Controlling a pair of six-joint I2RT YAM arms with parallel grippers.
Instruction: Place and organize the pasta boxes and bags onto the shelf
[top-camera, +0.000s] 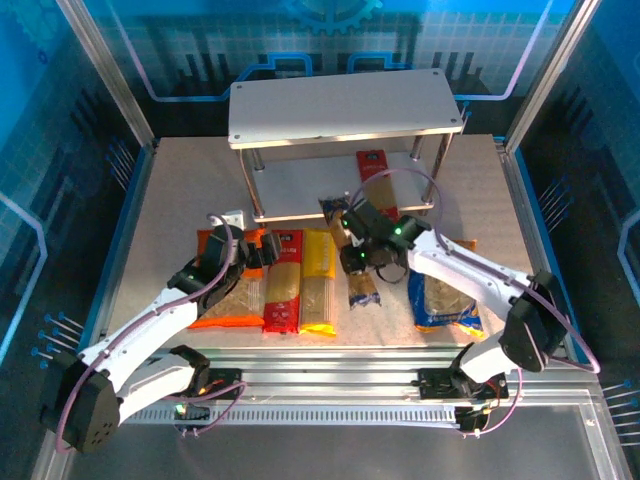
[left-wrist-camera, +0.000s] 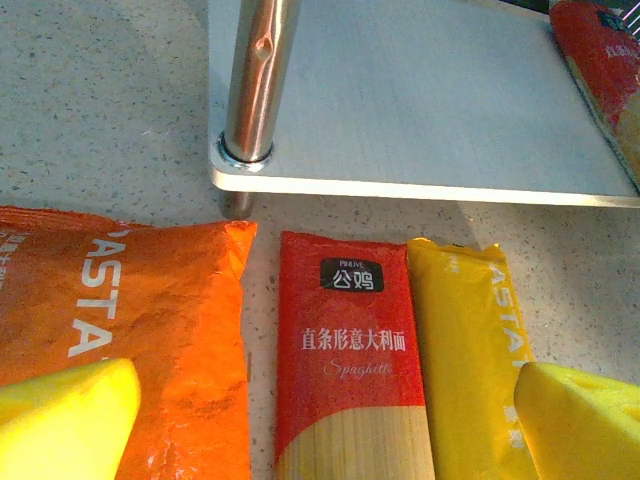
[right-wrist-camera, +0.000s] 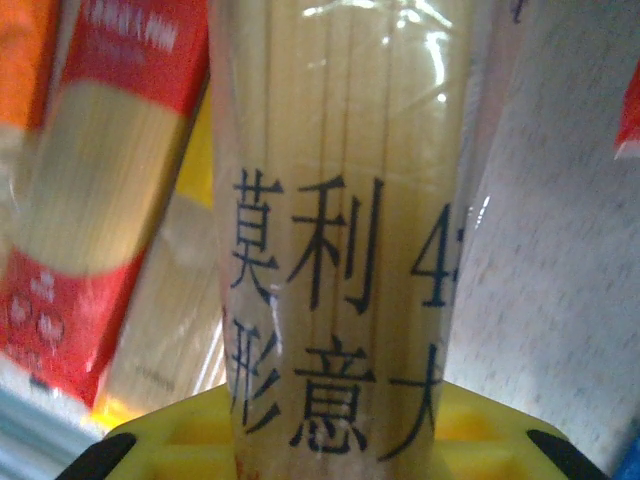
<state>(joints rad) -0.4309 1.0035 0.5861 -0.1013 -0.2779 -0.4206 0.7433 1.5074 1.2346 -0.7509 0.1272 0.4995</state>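
My right gripper should next carry the dark blue spaghetti bag outward and release it on the bare lower board beside the red spaghetti bag.
The shelf (top-camera: 345, 105) stands at the back, and one red spaghetti bag (top-camera: 372, 165) lies on its lower board (left-wrist-camera: 420, 100). In front lie the orange bag (top-camera: 225, 300), a second red spaghetti bag and the yellow bag (top-camera: 318, 285) side by side. My left gripper (top-camera: 250, 250) hovers open over the second red spaghetti bag, one yellow fingertip (left-wrist-camera: 70, 420) above the orange bag (left-wrist-camera: 130, 300). My right gripper (top-camera: 365, 255) is shut on the dark blue spaghetti bag, whose clear middle (right-wrist-camera: 340, 200) fills the gap between its pads. The blue bag (top-camera: 445, 305) lies under the right arm.
A round metal leg (left-wrist-camera: 255, 80) of the shelf stands just beyond the packs. A small white piece (top-camera: 232, 217) is part of my left gripper. Metal frame posts and blue panels wall the table, and a slotted rail (top-camera: 330, 385) runs along the near edge.
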